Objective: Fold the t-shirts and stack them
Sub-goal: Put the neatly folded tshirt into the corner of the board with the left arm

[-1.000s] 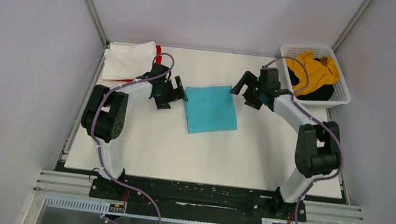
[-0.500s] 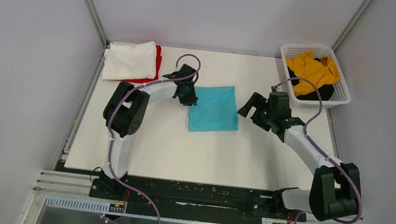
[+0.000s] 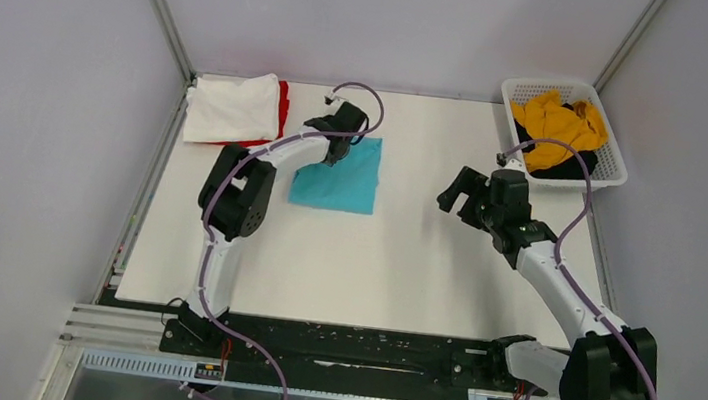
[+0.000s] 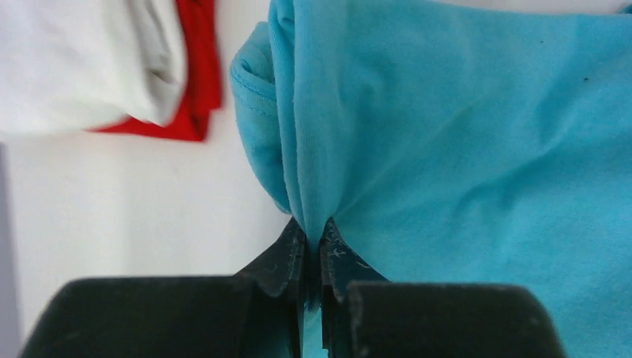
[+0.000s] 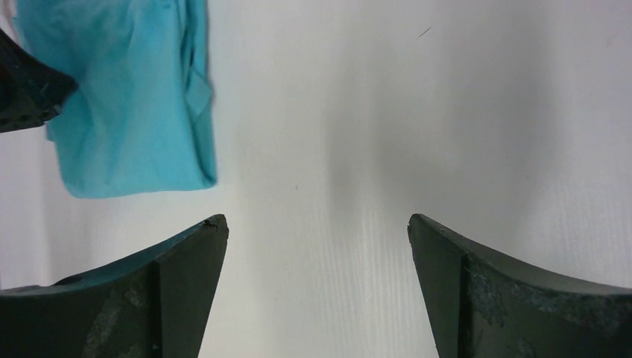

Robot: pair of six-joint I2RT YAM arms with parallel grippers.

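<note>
Next, my left gripper moves up, then outward and left in the top view, over the folded white t-shirt (image 3: 233, 106) (image 4: 71, 60) and releases, stacking the turquoise t-shirt there.
The folded turquoise t-shirt (image 3: 337, 178) lies on the table left of centre. My left gripper (image 3: 344, 145) is shut on its left edge; in the left wrist view the cloth (image 4: 462, 134) bunches into a pleat between the closed fingertips of that gripper (image 4: 313, 239). A folded white t-shirt (image 3: 233, 106) lies on a red one (image 3: 283, 101) at the far left corner. My right gripper (image 3: 453, 193) hovers open to the right of the turquoise t-shirt (image 5: 127, 97), its jaws (image 5: 318, 224) wide over bare table.
A white lattice basket (image 3: 614, 161) at the far right corner holds a mustard-yellow t-shirt (image 3: 560, 123) on a black one (image 3: 567, 168). Grey walls and a metal frame close in the white table (image 3: 402, 276) on three sides.
My left gripper closed on the turquoise t-shirt's edge and dragged it left, toward the white and red pile. My right arm drew back to the right, still open.
</note>
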